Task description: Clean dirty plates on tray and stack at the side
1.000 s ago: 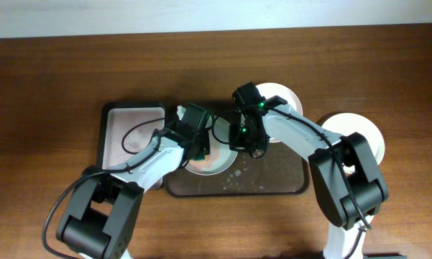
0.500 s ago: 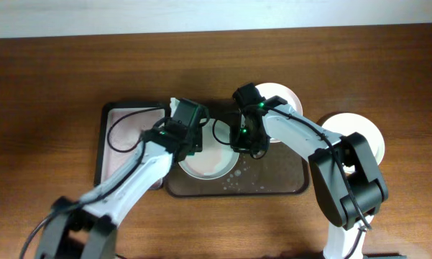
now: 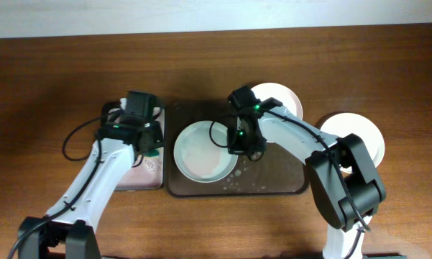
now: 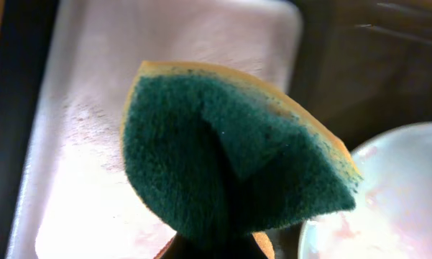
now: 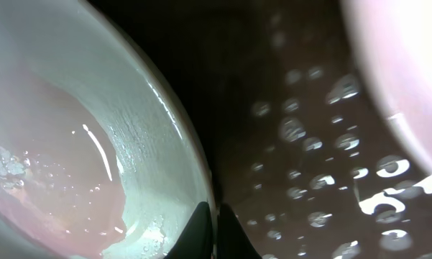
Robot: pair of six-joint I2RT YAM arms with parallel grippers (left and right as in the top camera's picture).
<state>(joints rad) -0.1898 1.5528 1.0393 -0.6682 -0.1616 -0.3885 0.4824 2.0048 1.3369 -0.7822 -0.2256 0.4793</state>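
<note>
The middle of the small pinkish tray is below my left gripper. My left gripper should next lower the sponge (image 4: 230, 158) onto the bottom of the tray, which is clear of plates.
My left gripper (image 3: 145, 144) is shut on a green-and-yellow sponge (image 4: 230, 158) and holds it above the small pinkish tray (image 4: 86, 144). My right gripper (image 3: 239, 142) is shut on the right rim of the pale green plate (image 3: 201, 151), which lies wet in the left part of the dark brown tray (image 3: 237, 191). In the right wrist view my fingers (image 5: 201, 223) pinch that rim, and the plate (image 5: 79, 129) shows foamy water. A white plate (image 3: 282, 97) lies in the tray's far right corner. Another white plate (image 3: 356, 133) lies on the table right of the tray.
The black-rimmed tray with the pinkish inside (image 3: 111, 119) stands just left of the brown tray. The brown tray's floor (image 5: 302, 144) is wet with drops. The wooden table (image 3: 57, 72) runs all round.
My left arm has swung left with the sponge, from over the green plate to over the pinkish tray. The green plate now shows uncovered. My right gripper has stayed on its rim.
</note>
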